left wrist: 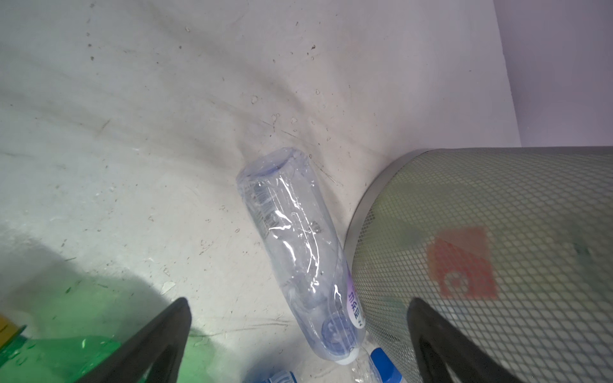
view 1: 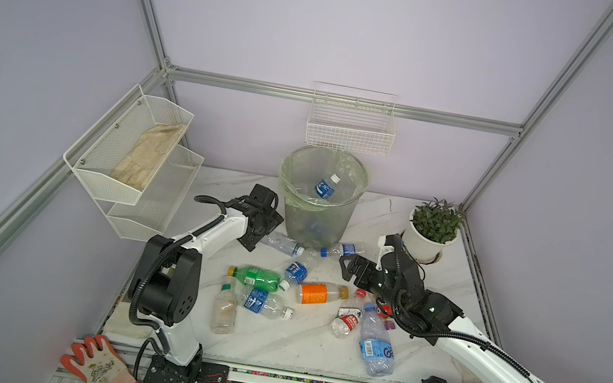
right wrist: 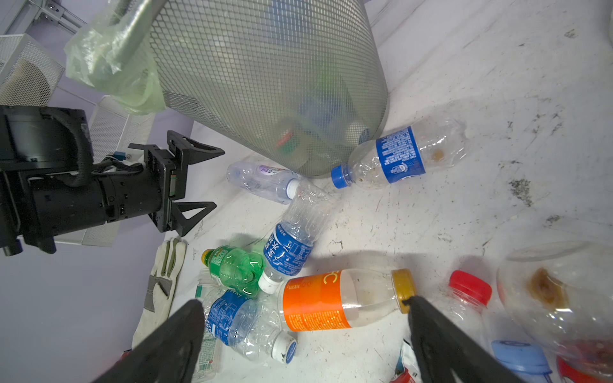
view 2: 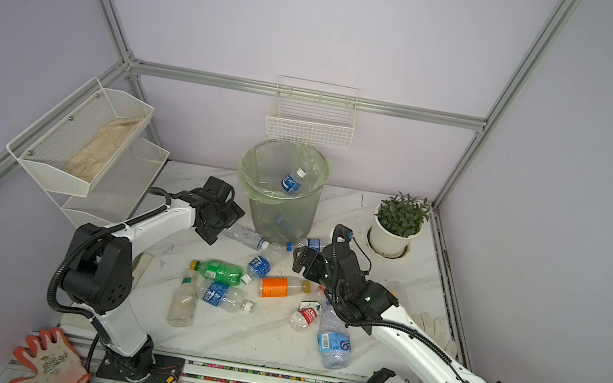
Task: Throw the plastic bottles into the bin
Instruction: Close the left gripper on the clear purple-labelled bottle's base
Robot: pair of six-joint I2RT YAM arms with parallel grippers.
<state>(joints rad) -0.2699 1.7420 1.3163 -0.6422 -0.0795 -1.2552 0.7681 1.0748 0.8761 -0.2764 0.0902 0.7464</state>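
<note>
The base half of the clear bottle (view 1: pixel 272 240) (left wrist: pixel 292 238) lies just below the robot's left gripper beside the bin, so the left gripper needs to come down onto it next, with its fingers on either side of it.
The bin (view 1: pixel 319 207) stands at the back middle, with a blue-labelled bottle (view 1: pixel 326 186) inside on its green bag. Several plastic bottles lie on the table in front. Among them are a green one (view 1: pixel 256 277), an orange-labelled one (view 1: pixel 319 294) and a clear one (view 1: pixel 281 243) against the bin's foot. My left gripper (view 1: pixel 266 232) hangs open just left of the bin. In the left wrist view the clear bottle (left wrist: pixel 292 238) lies between and ahead of its spread fingers. My right gripper (view 1: pixel 346 269) is open and empty, above the orange-labelled bottle (right wrist: pixel 318 298).
A potted plant (view 1: pixel 430 232) stands at the back right. A white wire basket (view 1: pixel 352 124) hangs on the back wall and a two-tier mesh shelf (view 1: pixel 137 160) on the left wall. A white glove (right wrist: pixel 162 285) lies left of the bottles, an orange glove (view 1: pixel 98 370) at the front.
</note>
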